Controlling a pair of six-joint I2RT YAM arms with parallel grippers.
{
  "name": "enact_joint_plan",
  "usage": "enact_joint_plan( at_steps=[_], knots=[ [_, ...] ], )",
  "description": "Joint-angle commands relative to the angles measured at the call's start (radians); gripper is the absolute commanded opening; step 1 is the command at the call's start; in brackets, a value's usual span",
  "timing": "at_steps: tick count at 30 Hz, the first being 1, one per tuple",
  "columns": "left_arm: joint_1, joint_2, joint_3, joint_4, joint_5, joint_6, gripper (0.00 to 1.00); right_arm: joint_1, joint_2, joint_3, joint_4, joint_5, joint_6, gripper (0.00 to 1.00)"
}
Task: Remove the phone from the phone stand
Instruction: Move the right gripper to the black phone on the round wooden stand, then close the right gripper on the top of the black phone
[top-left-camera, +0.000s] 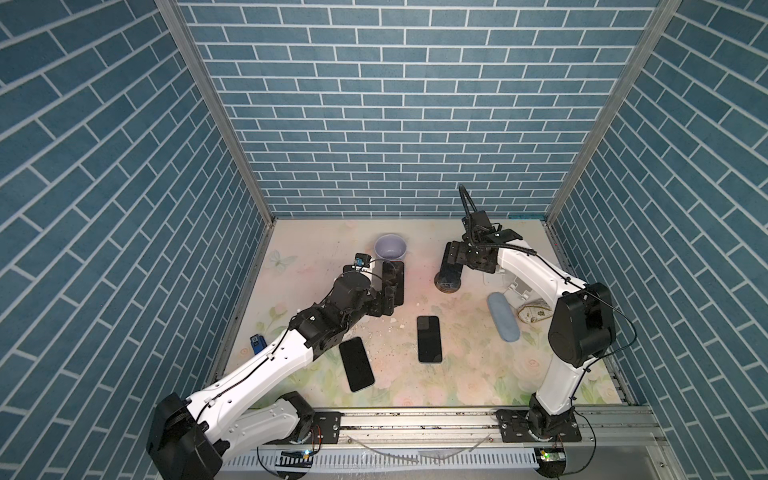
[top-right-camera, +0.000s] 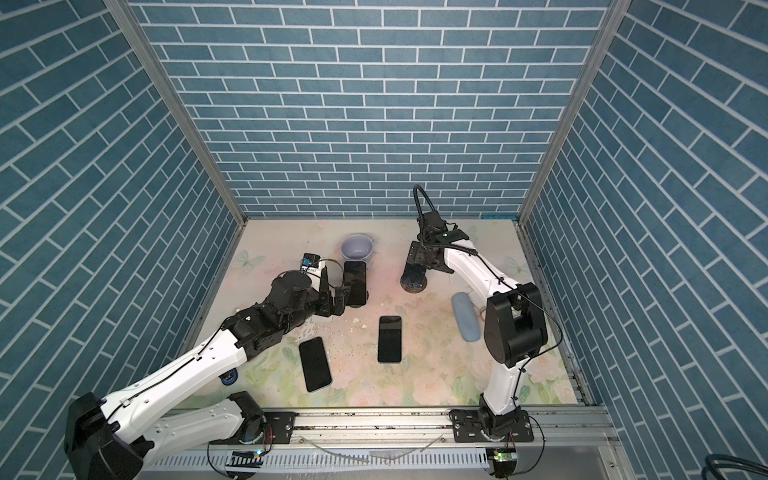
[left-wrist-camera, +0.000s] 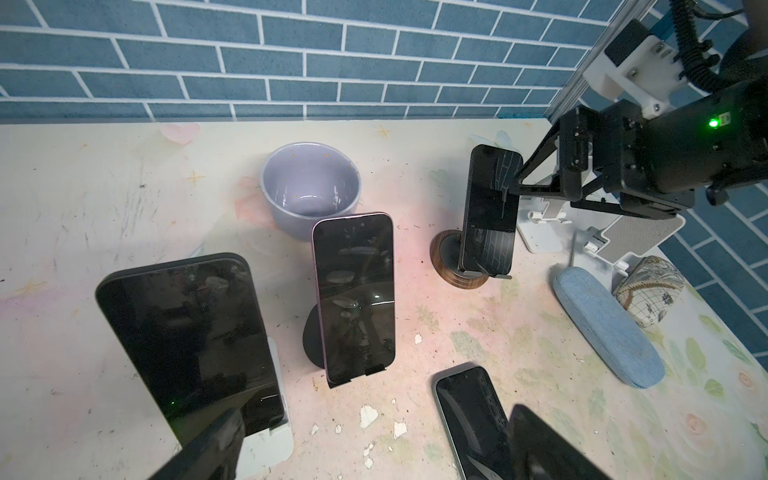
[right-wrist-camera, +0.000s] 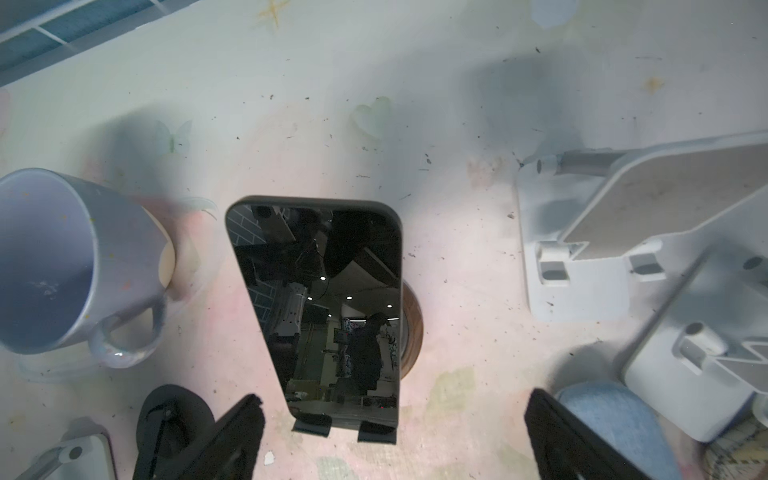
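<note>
My right gripper moves toward the lilac mug and comes down around the dark phone's upper end (top-right-camera: 412, 250) (right-wrist-camera: 318, 224) next, since that phone stands below it, nearer the mug.
A dark phone (right-wrist-camera: 328, 307) leans upright on a phone stand with a round wooden base (right-wrist-camera: 411, 332) at the back right of the table. My right gripper (right-wrist-camera: 392, 401) hovers over it, open, its fingers (right-wrist-camera: 245, 419) wide apart and touching nothing; both top views show this gripper (top-left-camera: 453, 253) above the phone (top-left-camera: 451, 272). A purple-edged phone (left-wrist-camera: 353, 291) rests on a black stand (left-wrist-camera: 311, 336) ahead of my left gripper (left-wrist-camera: 374, 428), which is open and empty. Another black phone (left-wrist-camera: 187, 332) on a white stand (left-wrist-camera: 266, 440) is beside the left finger.
Two phones (top-left-camera: 356, 363) (top-left-camera: 429, 338) lie flat mid-table. A lilac mug (top-left-camera: 390, 247) stands behind the purple-edged phone. An empty white folding stand (right-wrist-camera: 582, 266), a blue glasses case (top-left-camera: 503, 316) and a patterned pouch (top-left-camera: 534, 311) crowd the right side. Brick walls enclose three sides.
</note>
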Motion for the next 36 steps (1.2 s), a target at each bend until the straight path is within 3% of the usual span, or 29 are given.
enact_joint_plan(
  at_steps=[1, 25, 29, 36],
  knots=[
    [-0.005, -0.018, -0.02, 0.0, -0.018, 0.014, 1.0, 0.01, 0.041, 0.074, -0.007, -0.006, 0.032, 0.99],
    [-0.004, -0.07, -0.076, -0.01, -0.072, 0.046, 1.0, 0.051, 0.24, 0.237, -0.081, 0.02, 0.034, 0.92],
    [-0.004, -0.07, -0.079, -0.005, -0.072, 0.049, 1.0, 0.056, 0.259, 0.247, -0.107, 0.047, 0.031, 0.87],
    [-0.004, -0.07, -0.079, -0.007, -0.079, 0.05, 1.0, 0.059, 0.281, 0.266, -0.132, 0.049, 0.033, 0.7]
  ],
)
